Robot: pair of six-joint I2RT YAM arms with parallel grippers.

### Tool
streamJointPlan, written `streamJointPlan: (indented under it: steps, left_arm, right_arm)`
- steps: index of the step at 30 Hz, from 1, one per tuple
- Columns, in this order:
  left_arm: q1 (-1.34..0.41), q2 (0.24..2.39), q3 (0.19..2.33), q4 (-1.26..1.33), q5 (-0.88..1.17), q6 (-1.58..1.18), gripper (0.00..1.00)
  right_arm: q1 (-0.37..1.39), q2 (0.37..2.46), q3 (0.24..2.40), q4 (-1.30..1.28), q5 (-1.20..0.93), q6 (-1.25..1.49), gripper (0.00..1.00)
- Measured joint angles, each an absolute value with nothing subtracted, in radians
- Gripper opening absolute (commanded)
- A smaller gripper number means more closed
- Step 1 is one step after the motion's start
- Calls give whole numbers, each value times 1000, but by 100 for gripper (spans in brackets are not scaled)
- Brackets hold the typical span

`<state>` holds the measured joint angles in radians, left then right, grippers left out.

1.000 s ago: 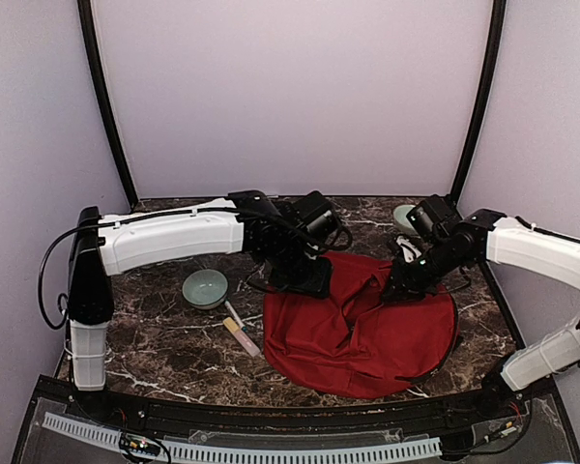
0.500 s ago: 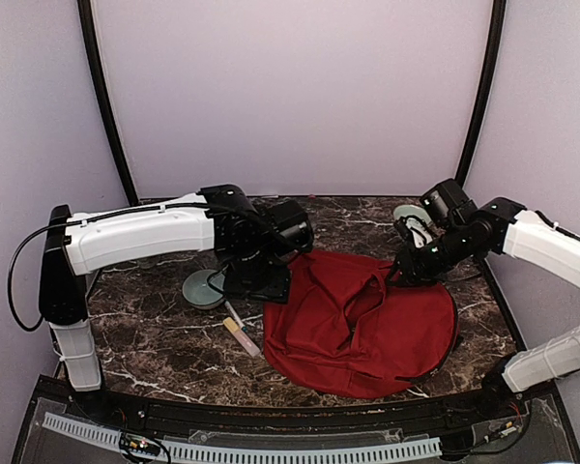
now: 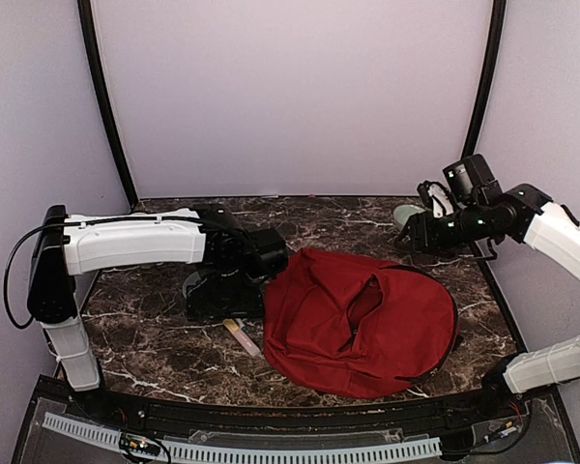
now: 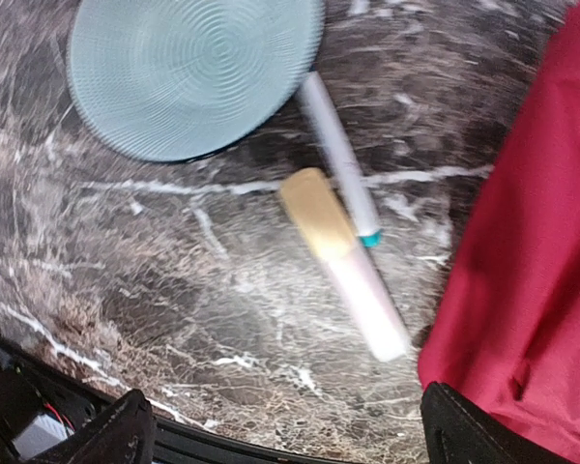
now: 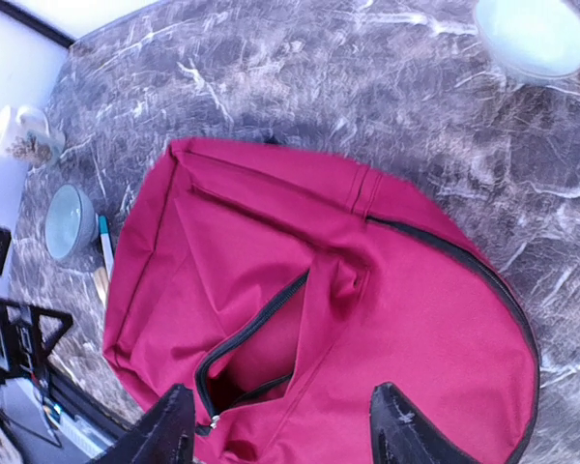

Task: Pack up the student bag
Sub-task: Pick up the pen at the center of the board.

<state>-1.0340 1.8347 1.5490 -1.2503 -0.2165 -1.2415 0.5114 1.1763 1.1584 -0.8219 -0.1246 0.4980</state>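
Next, the left gripper lowers and turns its open fingers astride the marker's yellow end (image 3: 232,327) (image 4: 319,215), since the marker lies below it, slanted.
The student bag (image 3: 358,324) is a dark-red backpack lying flat at the table's middle right. Its zipped opening (image 5: 256,348) gapes, with a dark hollow inside. My left gripper (image 3: 211,296) hangs open just left of the bag, over the bowl and pens, with nothing between its fingers (image 4: 464,430). In the left wrist view the bag's edge (image 4: 532,242) fills the right side. My right gripper (image 3: 413,235) is raised behind the bag's back right. In its wrist view it (image 5: 285,430) is open above the bag (image 5: 387,290) and holds nothing.
A teal bowl (image 4: 188,68), a white pen with a teal tip (image 4: 338,159) and a yellow-and-pink marker (image 4: 343,261) lie left of the bag. A second pale bowl (image 3: 404,215) sits at the back right. A white mug (image 5: 19,135) stands far left.
Both grippers opened and left the bag. The left arm swung left and nearer, over the bowl and pens. The right arm lifted away to the back right. The bag's fabric settled.
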Motion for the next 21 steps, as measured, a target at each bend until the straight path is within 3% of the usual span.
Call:
streamJointPlan:
  steps: [4, 12, 21]
  left_arm:
    - [-1009, 1790, 1457, -1233, -189, -1324, 96]
    - [-960, 1724, 1299, -1105, -120, -1485, 90]
    - [-883, 1673, 1107, -833, -42, -1579, 80]
  right_arm:
    - [508, 1163, 1192, -822, -89, 495, 79]
    - [501, 1179, 1289, -875, -43, 476, 79]
    - [501, 1103, 1253, -930, -10, 511, 79]
